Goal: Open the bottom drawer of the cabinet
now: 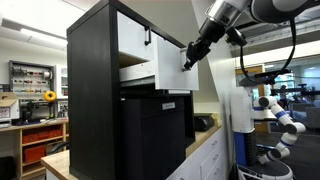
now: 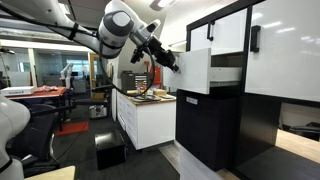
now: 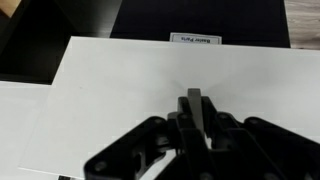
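The bottom drawer is already pulled out from the cabinet (image 1: pixel 92 80), so I need to open my gripper at the white drawer front (image 1: pixel 186 66) and release it.
The cabinet (image 1: pixel 92 80) is tall and matte black with white fronts; it also shows in an exterior view (image 2: pixel 262 130). Its bottom drawer (image 1: pixel 170 72) stands pulled out from the cabinet in both exterior views (image 2: pixel 197 70). In the wrist view the drawer's white front (image 3: pixel 110 85) fills the picture, with the short silver bar handle (image 3: pixel 196 103) at its centre. My gripper (image 3: pixel 197 118) is shut on that handle, one finger on each side. It shows at the drawer front in both exterior views (image 1: pixel 190 56) (image 2: pixel 172 62).
A white front with a black handle (image 1: pixel 147 38) sits above the drawer. An all-black unit (image 1: pixel 150 135) with a small white label (image 3: pixel 192 39) stands right below the drawer. A white counter with items (image 2: pixel 145 100) and a low black box (image 2: pixel 110 150) are beyond the arm.
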Robot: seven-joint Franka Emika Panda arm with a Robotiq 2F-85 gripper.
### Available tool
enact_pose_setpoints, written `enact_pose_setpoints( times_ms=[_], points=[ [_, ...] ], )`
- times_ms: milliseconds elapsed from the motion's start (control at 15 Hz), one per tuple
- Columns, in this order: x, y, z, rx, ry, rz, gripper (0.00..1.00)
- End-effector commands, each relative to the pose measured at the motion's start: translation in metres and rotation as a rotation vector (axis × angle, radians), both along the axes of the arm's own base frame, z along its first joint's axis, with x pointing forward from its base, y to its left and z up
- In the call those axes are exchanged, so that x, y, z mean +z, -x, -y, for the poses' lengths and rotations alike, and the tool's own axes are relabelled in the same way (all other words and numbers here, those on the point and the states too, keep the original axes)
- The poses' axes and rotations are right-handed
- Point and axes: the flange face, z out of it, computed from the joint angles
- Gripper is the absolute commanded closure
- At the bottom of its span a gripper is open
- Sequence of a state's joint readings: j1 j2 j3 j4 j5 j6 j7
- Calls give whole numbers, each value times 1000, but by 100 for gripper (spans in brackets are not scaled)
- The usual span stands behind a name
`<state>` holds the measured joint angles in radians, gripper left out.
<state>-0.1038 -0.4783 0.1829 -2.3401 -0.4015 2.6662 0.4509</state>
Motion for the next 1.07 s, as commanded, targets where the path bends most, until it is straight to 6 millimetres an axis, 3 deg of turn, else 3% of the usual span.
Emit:
enact_pose_setpoints(
  times_ms=[0,333,400,533,733,1000],
  points=[
    [-42,21,-1,-53,-32,-63,96],
    [-42,28,-4,-58,-29,-67,96],
    [-41,29,-4,-60,-26,-70,60],
    [-47,30,-3,-77,-26,-96,55],
    [-72,35,-7,-88,-28,-162,34],
    [-76,41,-13,-91,-25,-231,10]
  ],
)
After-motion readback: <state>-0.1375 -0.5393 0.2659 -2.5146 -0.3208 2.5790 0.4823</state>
